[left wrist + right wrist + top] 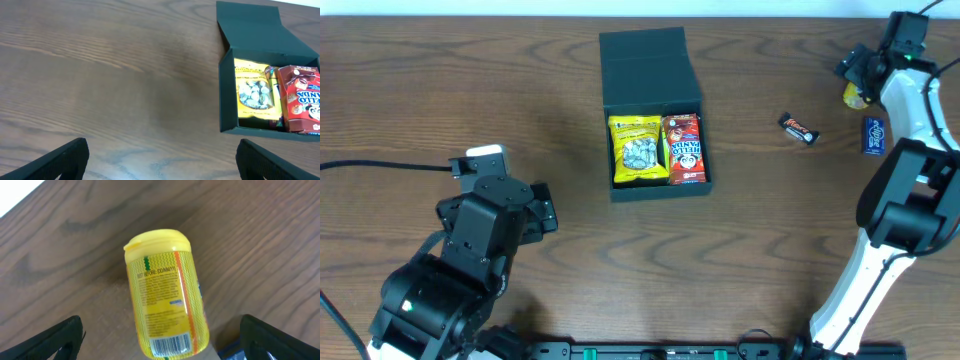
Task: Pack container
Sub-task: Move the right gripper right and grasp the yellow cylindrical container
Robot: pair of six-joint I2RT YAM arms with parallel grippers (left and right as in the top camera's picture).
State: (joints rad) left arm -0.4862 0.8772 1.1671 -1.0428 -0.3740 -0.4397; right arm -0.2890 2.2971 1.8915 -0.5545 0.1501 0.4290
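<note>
My right gripper comes down around the canister's printed label next and closes on the canister's sides. The canister lies below, between the open fingers.
The container, a dark box with its flap lid folded back, sits at the table's centre. It holds a yellow snack bag and a red Hello Panda pack side by side. In the left wrist view the container lies to the upper right, and my left gripper stands open over bare wood. My left gripper is well to the left of the box. My right gripper is open at the far right, its fingers wide on either side of a yellow canister lying on the table, clear of its sides.
A small dark candy bar lies right of the container. A blue packet lies near the right arm, and its corner shows beside the canister. The yellow canister is close to the table's far edge.
</note>
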